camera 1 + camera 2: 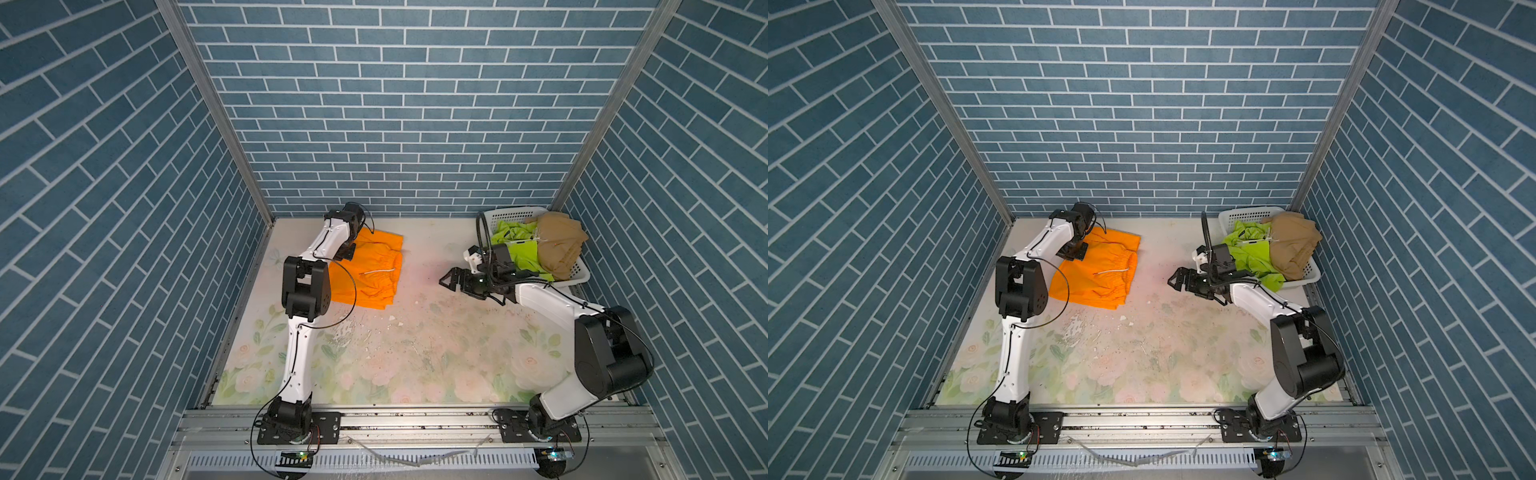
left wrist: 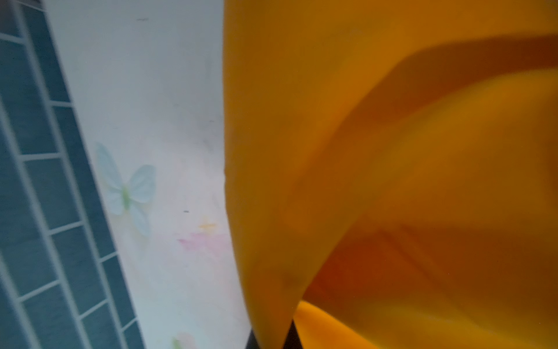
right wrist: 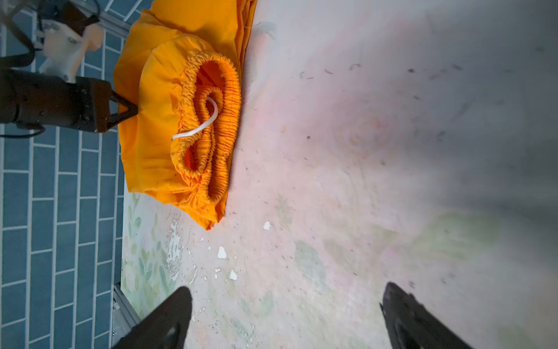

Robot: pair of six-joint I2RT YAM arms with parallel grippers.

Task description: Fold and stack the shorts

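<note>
My left gripper drags the fold toward the nearer side wall and slightly outward over the bare tabletop strip (image 1: 281,244) (image 2: 171,203) next, then releases, as it lies clear.
The orange shorts (image 1: 374,274) (image 1: 1100,278) lie bunched on the table at the back left, with the elastic waist and white cord facing the middle. My left gripper (image 1: 348,252) (image 1: 1077,252) is down at their far left edge, shut on a fold of the orange cloth (image 2: 392,151); the right wrist view shows its tip (image 3: 136,110) pinching the fabric (image 3: 169,127). My right gripper (image 1: 446,280) (image 1: 1173,279) (image 3: 287,294) hovers open over bare table right of centre, holding nothing. Lime green shorts (image 1: 521,251) (image 1: 1250,254) and tan-brown shorts (image 1: 559,245) (image 1: 1293,245) sit piled in the basket.
A white perforated basket (image 1: 513,214) (image 1: 1246,212) stands in the back right corner, just behind my right arm. The floral table cover has flaked white chips (image 3: 222,252) near the middle. Blue brick walls close in on three sides.
</note>
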